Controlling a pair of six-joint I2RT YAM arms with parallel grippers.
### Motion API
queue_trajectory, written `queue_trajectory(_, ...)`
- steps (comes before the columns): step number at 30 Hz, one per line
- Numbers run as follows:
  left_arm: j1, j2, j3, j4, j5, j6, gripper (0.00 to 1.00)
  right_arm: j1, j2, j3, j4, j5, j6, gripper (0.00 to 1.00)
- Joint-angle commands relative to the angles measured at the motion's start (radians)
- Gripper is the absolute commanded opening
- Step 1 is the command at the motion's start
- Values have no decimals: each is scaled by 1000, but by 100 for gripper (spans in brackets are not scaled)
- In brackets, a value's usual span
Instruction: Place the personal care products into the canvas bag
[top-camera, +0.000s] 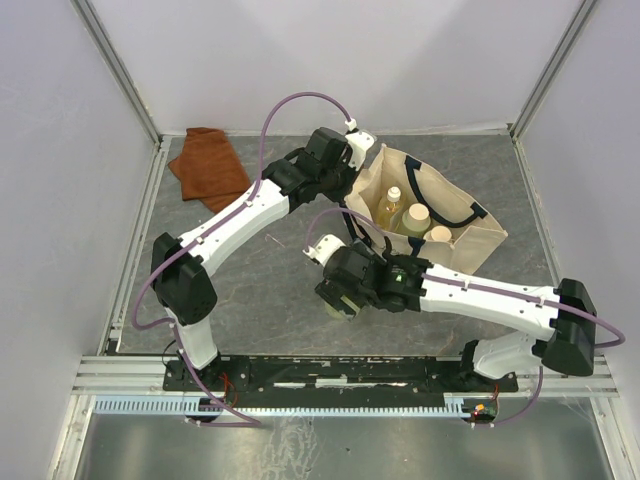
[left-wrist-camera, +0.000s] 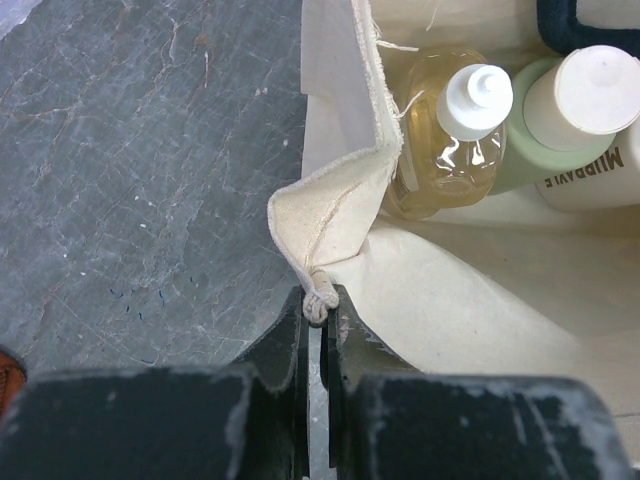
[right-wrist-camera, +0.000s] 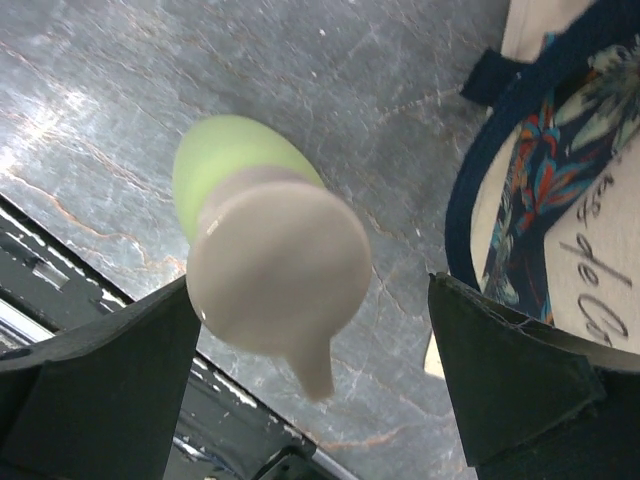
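Note:
My right gripper already has the bottle standing between its open fingers, so it needs to go down past the cream spout cap (right-wrist-camera: 270, 260) and close on the pale green body (right-wrist-camera: 236, 152).
The cream canvas bag (top-camera: 478, 238) with navy handles stands open at the back right. My left gripper (top-camera: 358, 150) is shut on a corner of its rim (left-wrist-camera: 335, 195), pinching the knotted seam. Inside it stand a clear amber bottle (left-wrist-camera: 450, 150), a pale green cream-capped bottle (left-wrist-camera: 560, 110) and a cream-white bottle (left-wrist-camera: 600, 180). My right gripper (right-wrist-camera: 310, 290) hangs open over the table in front of the bag. A pale green bottle with a cream spout cap (right-wrist-camera: 270, 260) is between its fingers, close to the left finger and apart from the right one.
A rust-brown folded cloth (top-camera: 208, 165) lies at the back left of the grey marble-patterned table (top-camera: 260, 290). The bag's printed side (right-wrist-camera: 560, 200) is just right of my right gripper. The metal rail at the table's near edge (top-camera: 330, 370) lies close below it.

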Motion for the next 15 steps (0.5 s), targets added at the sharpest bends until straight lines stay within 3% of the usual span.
queue_trajectory(1, 13, -73, 3, -25, -20, 32, 3, -54, 14, -5, 139, -144, -140, 100)
queue_trajectory(9, 12, -76, -1, -25, -24, 33, 3, -89, 132, 25, 176, -265, -197, 99)
queue_trajectory(15, 11, -83, -7, -25, -26, 35, 3, -90, 177, 21, 178, -298, -187, 88)
